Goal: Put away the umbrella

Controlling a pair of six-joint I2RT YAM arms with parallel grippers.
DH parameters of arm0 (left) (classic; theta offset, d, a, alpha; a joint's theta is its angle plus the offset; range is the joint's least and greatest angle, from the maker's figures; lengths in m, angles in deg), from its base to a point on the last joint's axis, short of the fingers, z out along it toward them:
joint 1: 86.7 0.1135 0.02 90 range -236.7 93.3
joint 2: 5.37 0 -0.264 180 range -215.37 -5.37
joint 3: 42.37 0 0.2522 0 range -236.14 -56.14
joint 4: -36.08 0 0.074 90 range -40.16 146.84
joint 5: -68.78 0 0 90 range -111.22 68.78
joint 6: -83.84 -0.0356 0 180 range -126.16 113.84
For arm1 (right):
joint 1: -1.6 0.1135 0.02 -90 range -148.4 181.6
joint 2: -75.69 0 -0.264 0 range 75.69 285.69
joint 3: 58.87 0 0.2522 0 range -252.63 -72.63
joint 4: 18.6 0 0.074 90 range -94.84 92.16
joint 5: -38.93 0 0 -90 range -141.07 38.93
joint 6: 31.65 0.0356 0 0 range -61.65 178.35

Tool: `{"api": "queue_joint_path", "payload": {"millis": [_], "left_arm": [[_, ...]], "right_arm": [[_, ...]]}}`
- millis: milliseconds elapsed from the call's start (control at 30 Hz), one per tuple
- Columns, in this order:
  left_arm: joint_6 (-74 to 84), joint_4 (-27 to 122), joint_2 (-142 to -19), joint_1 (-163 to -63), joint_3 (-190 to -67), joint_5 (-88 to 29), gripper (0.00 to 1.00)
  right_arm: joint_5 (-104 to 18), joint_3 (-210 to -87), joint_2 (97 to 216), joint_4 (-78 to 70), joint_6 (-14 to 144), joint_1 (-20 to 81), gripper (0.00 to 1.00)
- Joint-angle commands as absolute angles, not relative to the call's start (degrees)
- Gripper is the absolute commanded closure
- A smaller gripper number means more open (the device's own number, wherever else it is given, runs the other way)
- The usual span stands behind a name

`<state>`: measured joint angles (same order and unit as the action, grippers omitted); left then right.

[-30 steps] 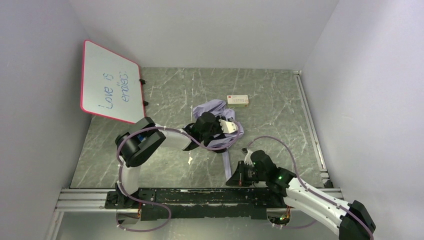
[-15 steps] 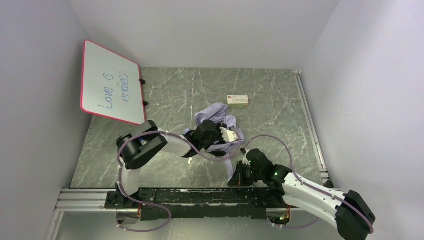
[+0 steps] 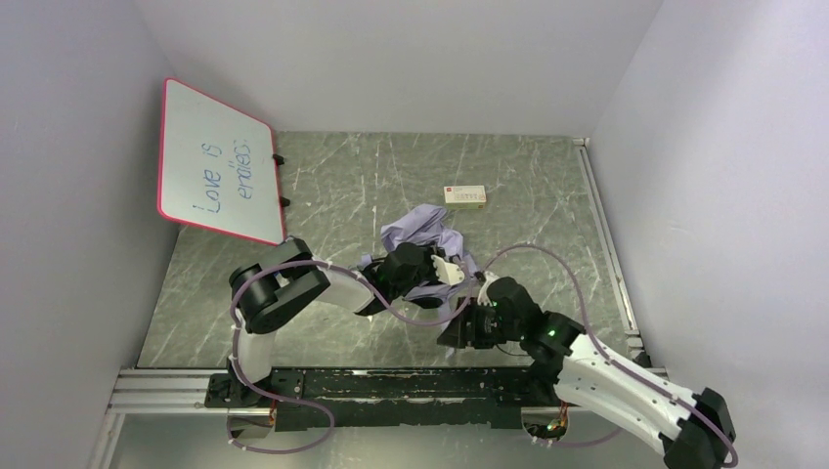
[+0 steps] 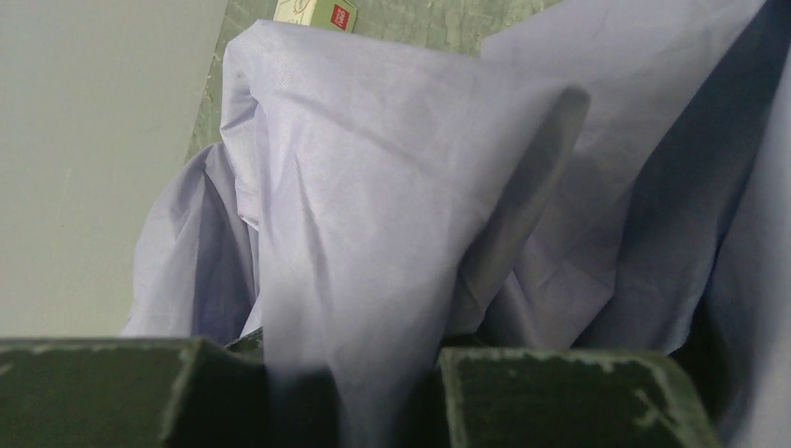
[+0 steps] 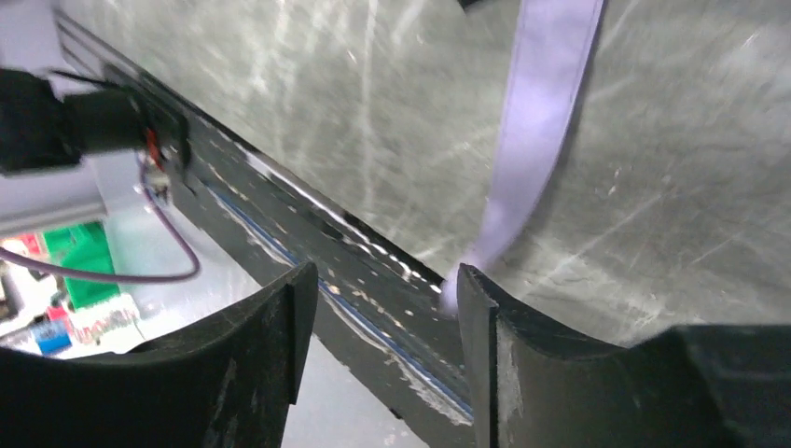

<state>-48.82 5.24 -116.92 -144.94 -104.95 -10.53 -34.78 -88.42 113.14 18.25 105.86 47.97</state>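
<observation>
My left gripper should next pull the pinched fold of the umbrella back toward the black base bar and let go of it, since there is open tabletop back of the gripper that way.
The umbrella lies as a crumpled lavender bundle in the middle of the table. My left gripper sits at its near edge. In the left wrist view a fold of the umbrella's fabric runs down between the two fingers, and the left gripper is shut on it. The shaft and handle are hidden. My right gripper is just below and to the right of the left one. In the right wrist view the right gripper stands open with nothing between its jaws, and the lavender tie strap of the canopy hangs past its right fingertip.
A red-framed whiteboard leans against the left wall. A small white box lies beyond the umbrella, and its corner shows in the left wrist view. The black base rail runs along the table's near edge.
My right gripper has gone from shut to open and moved up toward the umbrella. My left gripper has dragged the fabric bundle nearer the arm bases.
</observation>
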Motion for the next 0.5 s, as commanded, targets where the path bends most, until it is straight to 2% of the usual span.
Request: {"api": "queue_joint_path", "payload": {"millis": [0,167,333,467], "left_arm": [[-48.3,4.4,-118.0,-145.9,-103.5,-10.9,0.95],[-47.9,3.4,-117.9,-146.3,-103.1,-10.8,0.95],[-47.3,3.1,-117.8,-146.5,-102.7,-10.9,0.95],[-48.2,3.4,-117.3,-147.0,-102.0,-11.4,0.95]], "right_arm": [[-45.2,-95.6,108.5,30.1,106.1,48.3,0.39],[-59.2,-102.1,105.6,39.6,111.4,48.3,0.4],[-75.0,-104.9,103.3,46.7,125.2,48.3,0.41],[-80.1,-107.2,104.3,41.3,120.4,48.3,0.41]]}}
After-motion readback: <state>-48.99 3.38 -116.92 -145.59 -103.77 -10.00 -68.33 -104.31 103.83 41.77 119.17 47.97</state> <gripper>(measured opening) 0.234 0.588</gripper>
